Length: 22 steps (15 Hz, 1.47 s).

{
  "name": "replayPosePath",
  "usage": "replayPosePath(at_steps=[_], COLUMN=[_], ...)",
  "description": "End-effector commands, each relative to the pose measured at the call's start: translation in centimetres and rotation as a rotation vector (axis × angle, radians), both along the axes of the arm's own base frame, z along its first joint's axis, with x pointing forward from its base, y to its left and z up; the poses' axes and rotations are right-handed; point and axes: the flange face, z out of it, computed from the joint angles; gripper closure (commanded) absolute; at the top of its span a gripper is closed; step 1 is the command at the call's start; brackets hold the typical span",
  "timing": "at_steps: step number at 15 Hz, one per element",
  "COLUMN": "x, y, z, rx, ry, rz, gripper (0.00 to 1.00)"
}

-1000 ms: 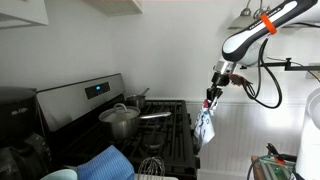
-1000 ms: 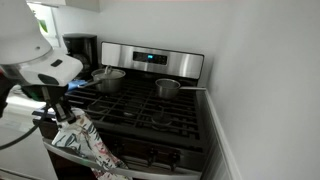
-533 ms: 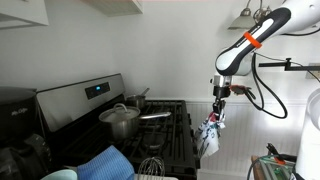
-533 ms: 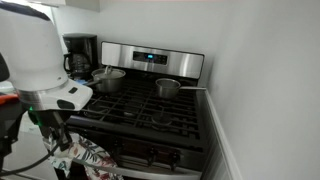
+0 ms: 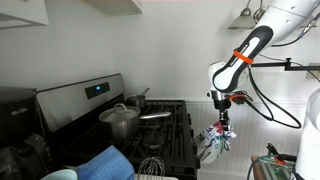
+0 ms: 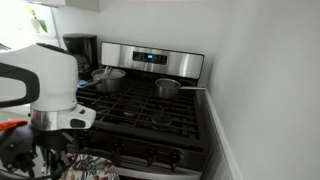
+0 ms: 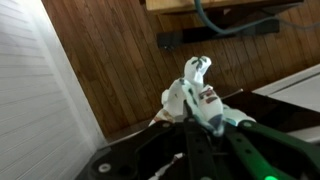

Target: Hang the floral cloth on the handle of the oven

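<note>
I need to lower my gripper, turning it, back toward my base and away from the silver bar below the oven's knobs, and then let go of the floral cloth [image 5: 212,141], because my closed gripper still holds the cloth close beside that bar.
The floral cloth [image 5: 212,141] hangs bunched from my gripper [image 5: 221,119], which is shut on it in front of the oven's front edge. The oven [image 5: 165,128] is a stainless range with black grates and a blue-lit back panel. In an exterior view my arm fills the left side, and the cloth [image 6: 97,168] sits low at the oven's front left corner [image 6: 150,150]. In the wrist view the cloth [image 7: 193,88] is crumpled between the black fingers [image 7: 215,135] of the gripper [image 7: 197,118]. I cannot make out the oven handle clearly.
A lidded pot [image 5: 119,120] and a small saucepan [image 6: 167,88] stand on the grates. A plain blue ribbed cloth [image 5: 104,162] and a whisk [image 5: 150,165] lie near the camera. A coffee maker [image 6: 79,50] stands beside the range. A white wall [image 6: 260,90] flanks it.
My gripper has moved down along the oven's front with the floral cloth in it. The cloth now hangs lower, below cooktop level.
</note>
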Motion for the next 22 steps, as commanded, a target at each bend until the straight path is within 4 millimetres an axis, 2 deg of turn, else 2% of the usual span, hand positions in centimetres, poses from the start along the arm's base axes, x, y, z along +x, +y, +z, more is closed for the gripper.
replayPosePath(at_steps=[1, 5, 10, 22], x=[-0.6, -2.0, -3.2, -4.6], y=[-1.6, -3.3, -4.8, -4.8], z=[-3.4, -5.4, -6.2, -8.5], rx=[-0.082, -0.168, -0.276, -0.314], ry=[0.162, 0.296, 0.41, 0.549], rz=[0.066, 0.135, 0.223, 0.373], gripper=[0.99, 0.99, 0.99, 0.99])
